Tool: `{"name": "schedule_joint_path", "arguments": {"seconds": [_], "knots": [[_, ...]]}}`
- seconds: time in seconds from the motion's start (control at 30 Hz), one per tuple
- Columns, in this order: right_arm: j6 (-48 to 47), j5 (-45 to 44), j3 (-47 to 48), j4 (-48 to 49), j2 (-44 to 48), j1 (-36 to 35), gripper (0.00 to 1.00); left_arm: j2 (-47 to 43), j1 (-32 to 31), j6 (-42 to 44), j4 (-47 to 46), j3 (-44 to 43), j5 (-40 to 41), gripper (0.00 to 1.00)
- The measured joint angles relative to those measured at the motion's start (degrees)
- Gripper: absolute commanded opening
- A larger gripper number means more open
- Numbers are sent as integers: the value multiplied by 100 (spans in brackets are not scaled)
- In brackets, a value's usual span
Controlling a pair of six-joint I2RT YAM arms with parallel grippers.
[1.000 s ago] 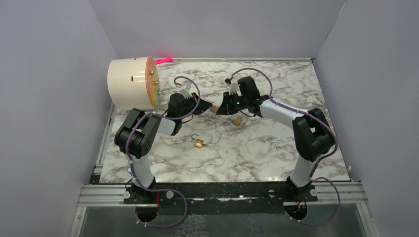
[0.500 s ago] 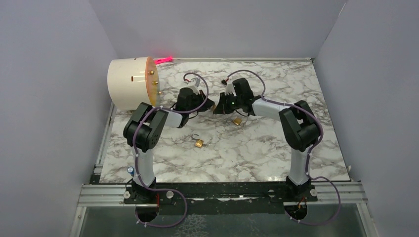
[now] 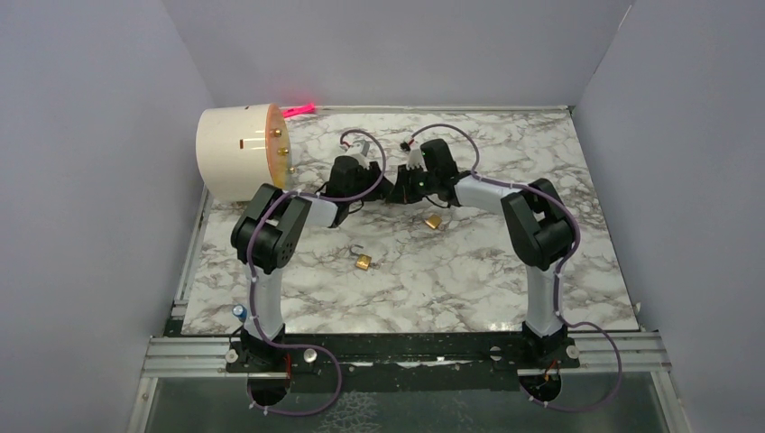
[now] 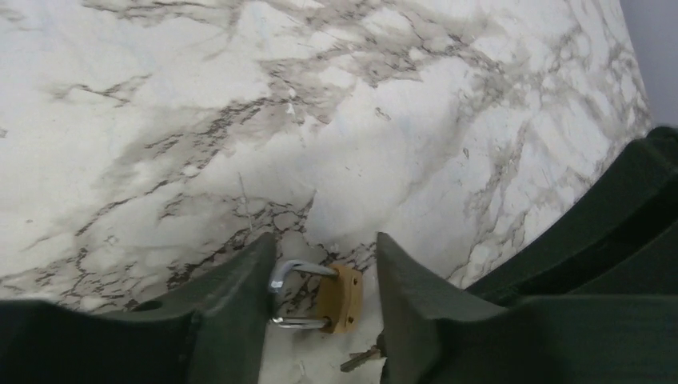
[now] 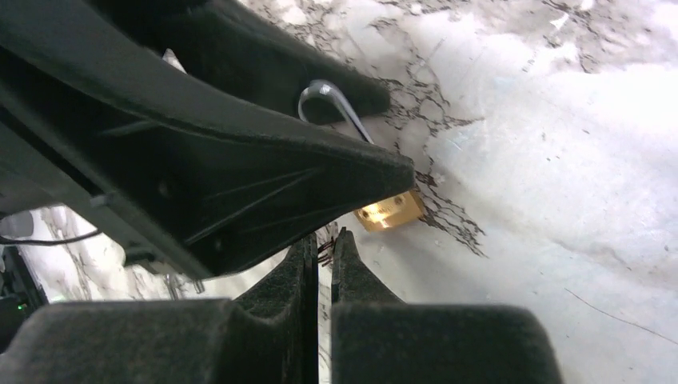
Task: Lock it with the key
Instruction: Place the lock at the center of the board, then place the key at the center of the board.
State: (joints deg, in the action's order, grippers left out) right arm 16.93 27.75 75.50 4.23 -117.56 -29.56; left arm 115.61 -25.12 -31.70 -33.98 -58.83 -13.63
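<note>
I will raise my right gripper slightly next and move it outward beside the brass padlock, then let go of the small key, because both legs of the shackle are in the padlock's body.
A brass padlock [image 4: 342, 298] with a steel shackle [image 4: 294, 270] is dropping towards the marble table [image 4: 240, 120] from between the fingers of my left gripper [image 4: 320, 248]. That gripper is open; its left finger is next to the shackle and its right finger stands clear of the body. A key [image 4: 361, 359] pokes out from behind that right finger. My right gripper [image 5: 324, 238] is shut, with a thin dark sliver of the key at its tips, just short of the padlock [image 5: 390, 211]. In the top view both grippers [image 3: 392, 188] meet tip to tip at the back middle.
Two more brass padlocks lie on the marble, one [image 3: 433, 220] in front of the right gripper and one [image 3: 364, 262] with its shackle open, nearer the bases. A white drum [image 3: 236, 152] with an orange face lies at the back left. Grey walls close in three sides.
Both arms have swung farther back, and their grippers have come together. My left gripper has opened, letting the padlock drop from between its fingers. The right gripper stays shut.
</note>
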Motion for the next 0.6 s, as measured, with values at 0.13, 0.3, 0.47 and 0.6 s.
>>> {"name": "schedule_joint_path", "arguments": {"seconds": [0.13, 0.3, 0.47, 0.6], "knots": [[15, -13, -4, -120, -11, 76, 6, 20, 48, 37, 28, 0, 236, 98], [63, 0, 0, -83, -11, 203, 6, -15, 9, 83, 57, -44, 492, 99], [125, 46, 85, -94, -11, 205, 8, -343, -109, 173, 297, 201, 1073, 98], [157, 52, 363, -140, -76, 205, 15, -754, -238, 297, 358, 422, 1749, 98]]}}
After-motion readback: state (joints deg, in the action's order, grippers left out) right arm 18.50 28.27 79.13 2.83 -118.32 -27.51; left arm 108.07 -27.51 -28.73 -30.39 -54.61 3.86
